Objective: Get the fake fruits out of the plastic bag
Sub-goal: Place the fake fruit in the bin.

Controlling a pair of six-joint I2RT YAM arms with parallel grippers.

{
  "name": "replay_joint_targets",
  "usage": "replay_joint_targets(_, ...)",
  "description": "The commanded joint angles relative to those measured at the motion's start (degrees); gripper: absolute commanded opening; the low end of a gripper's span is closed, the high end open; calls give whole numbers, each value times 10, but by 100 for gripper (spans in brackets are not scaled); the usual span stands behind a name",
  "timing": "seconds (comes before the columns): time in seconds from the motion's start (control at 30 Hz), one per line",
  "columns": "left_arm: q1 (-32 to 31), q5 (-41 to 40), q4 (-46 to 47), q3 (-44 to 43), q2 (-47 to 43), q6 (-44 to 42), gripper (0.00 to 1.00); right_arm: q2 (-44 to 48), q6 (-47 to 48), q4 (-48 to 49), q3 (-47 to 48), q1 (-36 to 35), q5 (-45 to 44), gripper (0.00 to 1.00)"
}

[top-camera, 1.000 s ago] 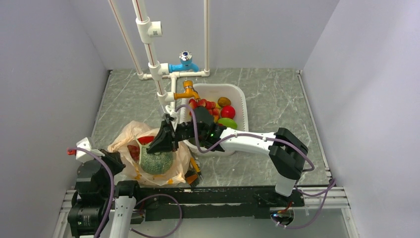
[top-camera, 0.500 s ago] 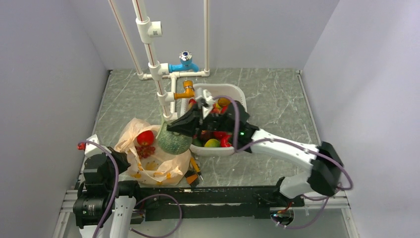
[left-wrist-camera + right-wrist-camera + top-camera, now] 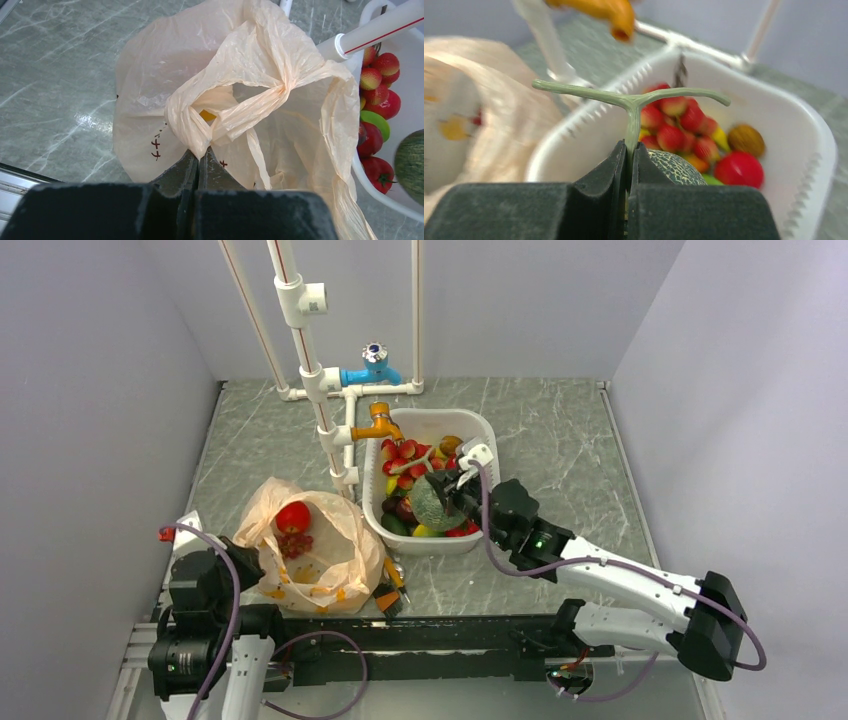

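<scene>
My right gripper moves down toward the basin's near part next, tilting its fingers downward, and releases the pale T-stem (image 3: 630,102). The reason is that the melon hangs over the fruits there.
The beige plastic bag (image 3: 310,555) lies open at the front left. A large red fruit (image 3: 293,517) and a bunch of red grapes (image 3: 296,544) lie inside it. My left gripper (image 3: 199,155) is shut on a bunched fold of the bag (image 3: 200,135) at its left edge. My right gripper (image 3: 630,150) is shut on the pale T-stem (image 3: 630,102) of the netted melon (image 3: 676,167) and holds it over the white basin (image 3: 794,150). From above the melon (image 3: 434,502) hangs over the basin's near part (image 3: 425,543), with the right gripper (image 3: 456,486) beside it.
The basin holds several small fruits: lychees (image 3: 400,455), a red tomato (image 3: 738,169), green mangoes (image 3: 375,123). White pipes with an orange tap (image 3: 378,424) and a blue tap (image 3: 370,366) stand just behind the basin's left corner. A small brush-like object (image 3: 390,585) lies by the bag.
My right gripper has lifted the melon out of the bag and carried it right, over the basin. The bag has sagged open, showing the red fruit and grapes. The left gripper keeps its hold.
</scene>
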State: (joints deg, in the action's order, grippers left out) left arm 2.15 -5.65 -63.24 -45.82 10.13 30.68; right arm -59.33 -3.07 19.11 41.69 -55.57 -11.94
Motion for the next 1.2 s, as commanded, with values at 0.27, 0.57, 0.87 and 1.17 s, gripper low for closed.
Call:
replay_joint_targets(0.27, -7, 23, 17, 0, 6, -11, 0, -94, -37, -70, -6, 11, -118, 3)
replay_joint_targets(0.57, -1, 4, 11, -1, -13, 1, 0, -115, -72, -161, 14, 11, -134, 51)
replay_joint_targets(0.87, 12, 15, 16, 0, -14, -7, 0, -18, -35, -250, 63, 7, -115, 86)
replay_joint_targets(1.17, 17, 19, 18, 1, -16, -9, 0, -2, -9, -221, 114, -35, 233, 95)
